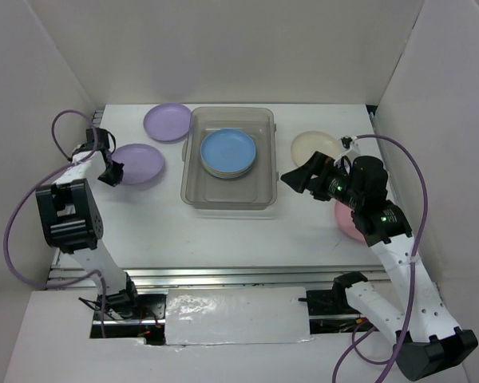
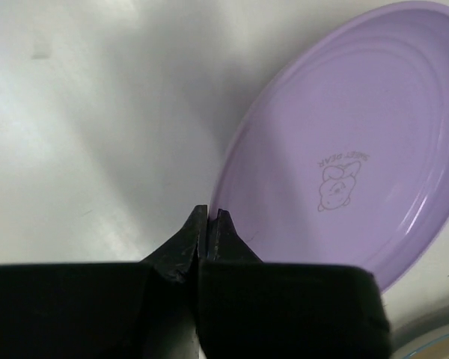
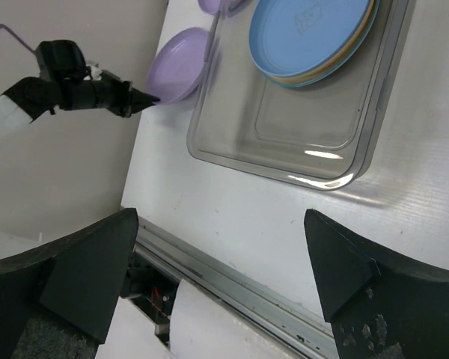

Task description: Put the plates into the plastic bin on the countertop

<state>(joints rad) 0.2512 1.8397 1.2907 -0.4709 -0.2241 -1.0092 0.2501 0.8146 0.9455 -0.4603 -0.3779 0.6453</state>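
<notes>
I need to raise the lavender plate with my left gripper first and swing it outward over the bin, then lower it toward the blue plate (image 1: 228, 151).
The clear plastic bin (image 1: 223, 193) stands mid-countertop (image 1: 160, 231) and holds a blue plate (image 1: 228, 152) on top of a yellow-orange one (image 3: 359, 37). My left gripper (image 1: 112, 172) is shut on the left rim of a lavender plate (image 1: 140, 163), which lies left of the bin; in the left wrist view the tips (image 2: 209, 214) pinch that plate's (image 2: 359, 134) edge. A second lavender plate (image 1: 167, 122) lies behind it. My right gripper (image 1: 292, 177) is open and empty, right of the bin. A cream plate (image 1: 313, 145) and a half-hidden pink plate (image 1: 345, 226) lie near it. The fruit-print plate is out of view.
White walls close in the left, back and right sides. A metal rail (image 1: 223, 276) runs along the near edge. Purple cables (image 1: 16, 215) loop beside both arms. In the right wrist view the bin (image 3: 299, 127) lies ahead of the open fingers (image 3: 359, 277).
</notes>
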